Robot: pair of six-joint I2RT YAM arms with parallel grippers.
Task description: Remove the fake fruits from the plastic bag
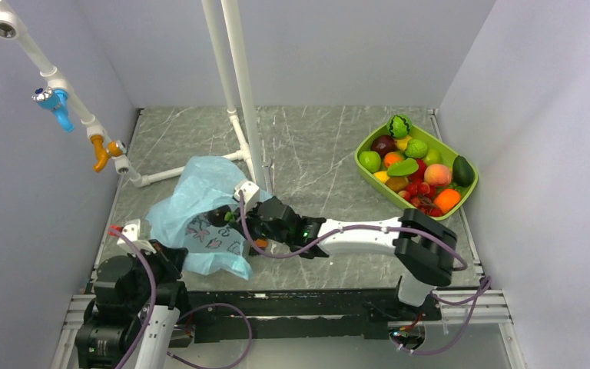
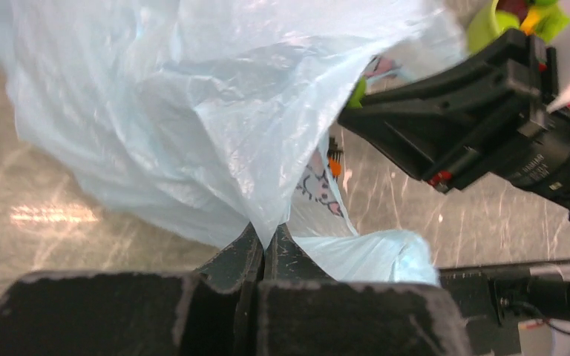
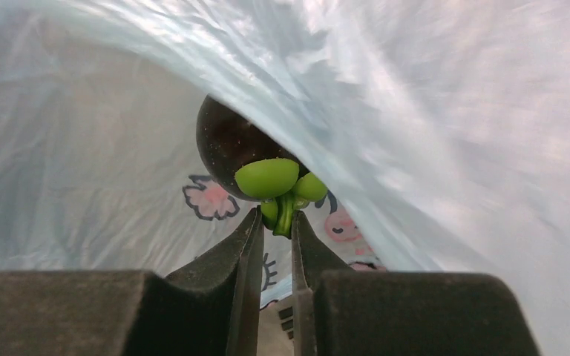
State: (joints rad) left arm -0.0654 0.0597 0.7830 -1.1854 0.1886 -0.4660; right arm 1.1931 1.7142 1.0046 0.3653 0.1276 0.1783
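Observation:
My right gripper carries this fruit over the tray's bag-side end (image 1: pixel 379 153) next and releases. The tray with other fruits is outward of it, to its right in the top view.
The light-blue plastic bag (image 1: pixel 193 204) lies left of centre on the table. My left gripper (image 2: pixel 267 241) is shut on a fold of the bag (image 2: pixel 215 126) and holds it up. My right gripper (image 3: pixel 276 222) reaches into the bag's mouth and is shut on the green stem of a dark purple round fake fruit (image 3: pixel 230 144) with green leaves. In the top view that fruit (image 1: pixel 220 216) shows at the bag's opening by the right gripper (image 1: pixel 234 219). Many other fake fruits (image 1: pixel 415 165), among them a striped green melon (image 1: pixel 399 125), lie in the lime-green tray.
The lime-green tray (image 1: pixel 367 176) stands at the back right. A white pipe frame (image 1: pixel 234 92) rises behind the bag, with a second pipe carrying blue and orange taps (image 1: pixel 61 108) at the far left. Grey walls enclose the table.

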